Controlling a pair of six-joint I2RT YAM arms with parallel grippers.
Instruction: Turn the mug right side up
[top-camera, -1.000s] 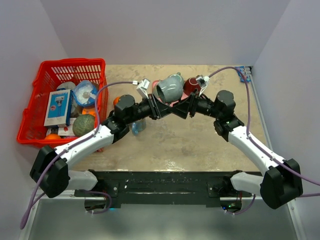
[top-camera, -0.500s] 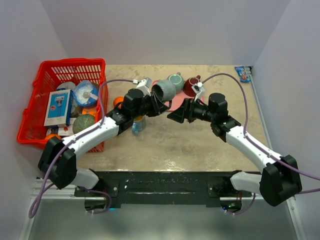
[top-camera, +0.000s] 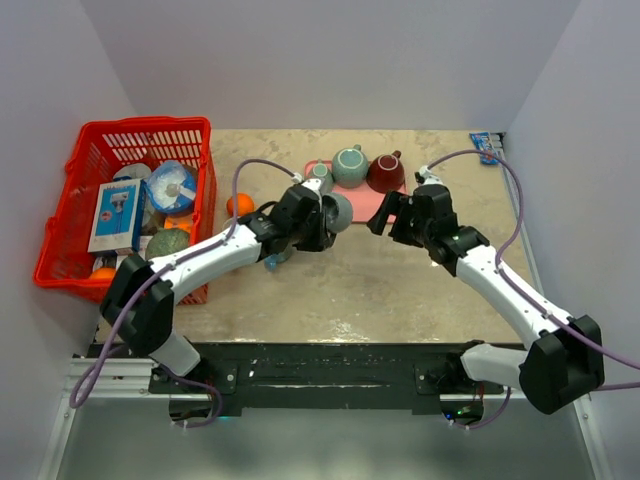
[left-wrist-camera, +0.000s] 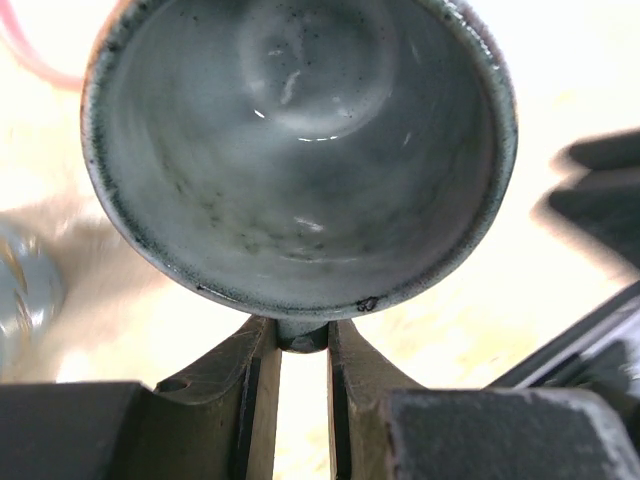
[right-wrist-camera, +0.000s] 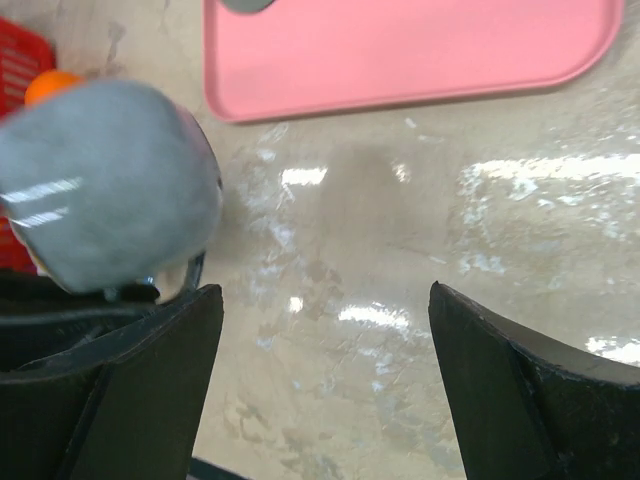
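Observation:
My left gripper needs to move down and slightly back, tilting downward to put the mug's base on bare table (top-camera: 340, 238), because the mug is hanging tipped sideways.
The grey mug (top-camera: 338, 211) hangs just in front of the pink tray (top-camera: 372, 203), lying roughly sideways. In the left wrist view the mug's hollow inside (left-wrist-camera: 300, 150) faces the camera, and my left gripper (left-wrist-camera: 303, 332) is shut on its handle. My right gripper (top-camera: 386, 216) stands open a little to the right of the mug, touching nothing. In the right wrist view the mug's grey outside (right-wrist-camera: 105, 195) shows at the left, beyond the wide-apart jaws of my right gripper (right-wrist-camera: 325, 300), which has only bare table between them.
On the pink tray (right-wrist-camera: 400, 50) stand a green mug (top-camera: 350, 165), a red mug (top-camera: 386, 173) and a small grey-green one (top-camera: 320, 178). A red basket (top-camera: 60, 240) full of goods fills the left. An orange (top-camera: 238, 204) and a light blue mug with butterflies (top-camera: 277, 255) lie by my left arm.
My right gripper has opened, let go of the mug and drawn back to the right. My left arm has carried the mug down and nearer, off the tray.

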